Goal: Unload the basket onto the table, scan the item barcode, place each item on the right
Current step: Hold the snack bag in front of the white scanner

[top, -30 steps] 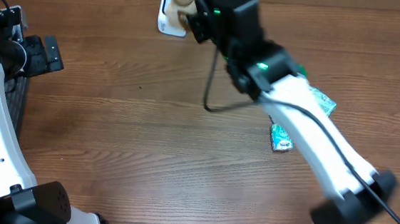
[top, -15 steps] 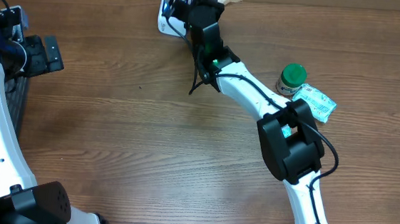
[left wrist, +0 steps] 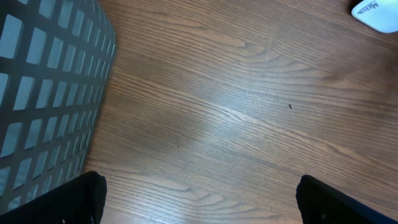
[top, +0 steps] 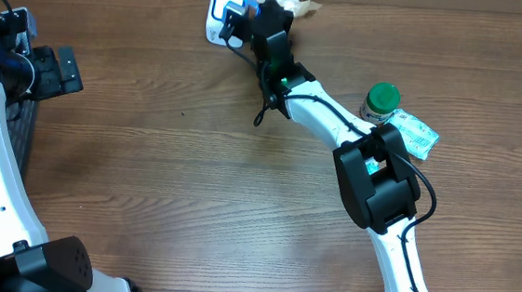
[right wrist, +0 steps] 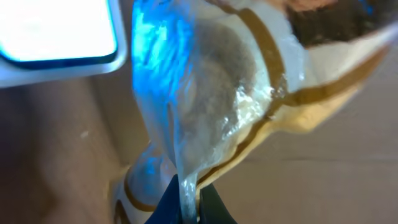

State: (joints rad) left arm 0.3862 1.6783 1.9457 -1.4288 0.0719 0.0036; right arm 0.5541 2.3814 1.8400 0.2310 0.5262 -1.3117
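The scanner's blue light already falls on the item, so my right gripper will go back and release it on the wood [top: 319, 165] beside the green-capped jar.
My right gripper [top: 269, 14] is at the table's far edge, shut on the item [top: 294, 1], a cream and tan pack in clear wrap. In the right wrist view the jaws [right wrist: 189, 202] pinch the wrap's thin edge, and the item [right wrist: 236, 81] hangs in front of them with blue light falling on it. The white scanner [top: 219, 14] stands just left of the item, its window [right wrist: 56, 28] glowing. My left gripper [top: 59, 69] is far to the left, open over bare wood, with both fingertips [left wrist: 81, 199] at the frame's lower corners.
A green-capped jar [top: 380, 102] and a white and green packet [top: 415, 133] lie right of the right arm. A dark mesh basket [left wrist: 43, 81] stands at the left edge, under the left arm. The scanner's corner [left wrist: 377, 11] shows in the left wrist view.
The right arm has straightened out, its elbow swinging down over the table's middle right, so the jar shows again. The item stays beside the scanner, shifted slightly right. The left arm has not moved.
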